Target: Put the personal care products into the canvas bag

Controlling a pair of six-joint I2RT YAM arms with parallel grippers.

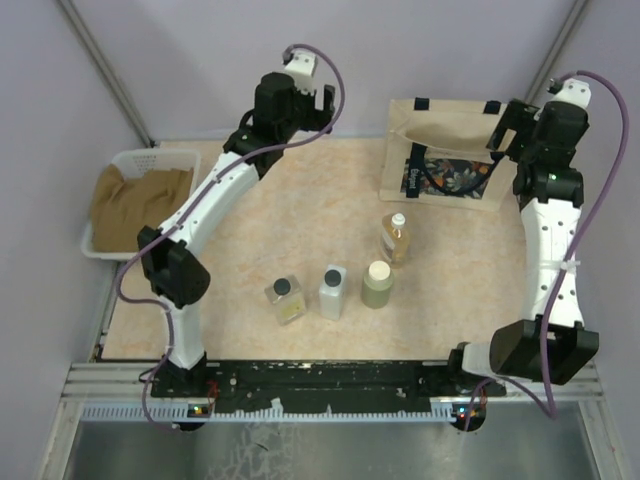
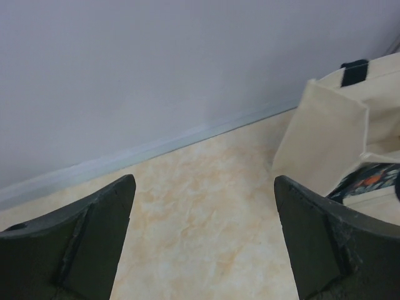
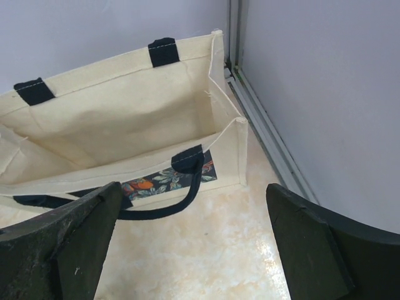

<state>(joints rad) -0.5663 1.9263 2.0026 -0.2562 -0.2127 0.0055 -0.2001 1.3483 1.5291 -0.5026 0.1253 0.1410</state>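
Note:
The nearest front corner of the bag's rim stands free, to the right of my left gripper in the top view, so I will move the gripper's fingers that way around it.
The canvas bag (image 1: 440,150) stands open at the far right of the table, floral panel facing the arms. Four bottles stand near the middle: amber with white cap (image 1: 395,238), olive-green (image 1: 377,283), white rectangular (image 1: 332,292), clear square (image 1: 285,298). My left gripper (image 1: 325,103) is open and empty, high up left of the bag; its wrist view (image 2: 203,187) shows bare table and the bag's left end (image 2: 331,137). My right gripper (image 1: 505,128) is open and empty over the bag's right end; its wrist view (image 3: 194,200) looks into the empty bag (image 3: 125,119), with a navy handle (image 3: 181,194) hanging outside.
A white plastic basket (image 1: 125,160) with brown cloth (image 1: 135,200) sits at the far left. Grey walls close the table at the back and right, with a metal rail (image 3: 269,137) just right of the bag.

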